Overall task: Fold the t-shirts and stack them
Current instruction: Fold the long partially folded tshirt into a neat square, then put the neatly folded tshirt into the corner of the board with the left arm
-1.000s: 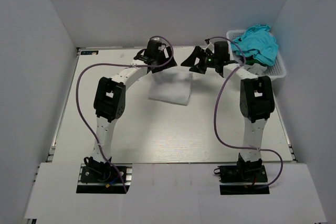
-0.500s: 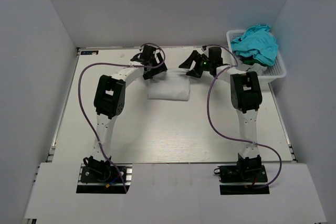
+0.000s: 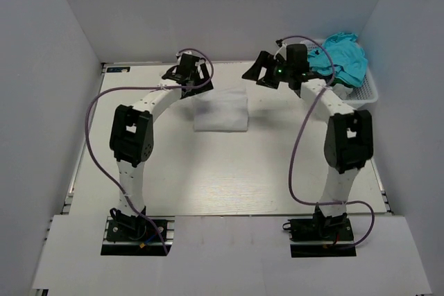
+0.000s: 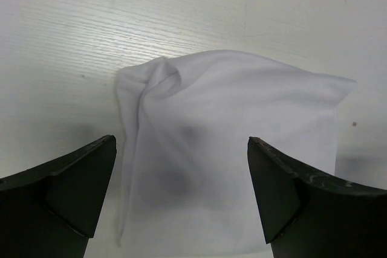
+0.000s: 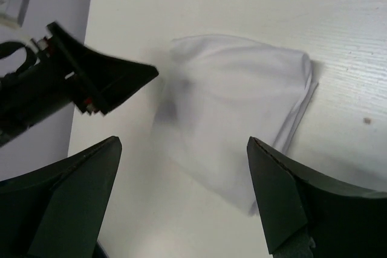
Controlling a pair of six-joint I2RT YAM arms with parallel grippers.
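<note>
My left gripper lowers and shifts to the left in its wrist view next, onto the shirt's creased side edge (image 4: 133, 130), as it sits nearer one open finger.
A white t-shirt (image 3: 222, 110) lies folded into a small rectangle at the far middle of the table, also in the left wrist view (image 4: 230, 149) and the right wrist view (image 5: 236, 119). My left gripper (image 3: 179, 74) hangs open just beyond its far left corner, nothing between its fingers (image 4: 66, 191). Open too, my right gripper (image 3: 262, 73) is raised over the table to the right of the shirt, holding nothing. A teal t-shirt (image 3: 340, 57) is heaped in the basket at the far right.
The white mesh basket (image 3: 369, 91) stands in the far right corner against the wall. Purple cables loop from both arms. White walls close in the table on three sides. The left arm (image 5: 72, 83) shows in the right wrist view.
Both grippers have lifted off the white t-shirt and drawn apart, the left one to the left, the right one up and to the right. The folded shirt stays on the table.
</note>
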